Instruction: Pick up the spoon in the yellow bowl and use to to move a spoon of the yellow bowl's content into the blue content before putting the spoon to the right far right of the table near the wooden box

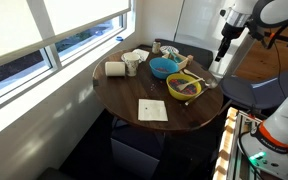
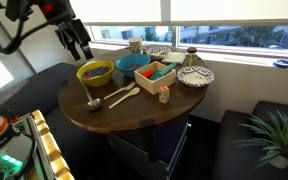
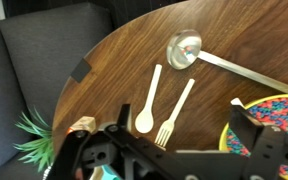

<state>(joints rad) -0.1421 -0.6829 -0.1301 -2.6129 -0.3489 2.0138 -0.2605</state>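
Next, my gripper descends to its right in the wrist view, turning onto the handle, as the spoon handle sticks out past the yellow bowl's rim.
The yellow bowl (image 1: 184,87) (image 2: 95,72) holds colourful small pieces and sits at the table edge; in the wrist view (image 3: 267,122) it is at the lower right. A pale tip (image 3: 239,102) shows at its rim; I cannot tell if it is the spoon. The blue bowl (image 1: 162,67) (image 2: 133,65) stands beside it. My gripper (image 1: 221,62) (image 2: 82,45) (image 3: 179,138) is open and empty, hovering above the table near the yellow bowl. The wooden box (image 2: 156,77) holds coloured items.
A metal ladle (image 3: 184,48) (image 2: 94,102), a wooden spoon (image 3: 147,100) and a wooden fork (image 3: 176,112) lie on the round wooden table (image 1: 124,100). A napkin (image 1: 151,110), paper roll (image 1: 114,69), cup (image 1: 132,63) and patterned plate (image 2: 194,75) also sit there.
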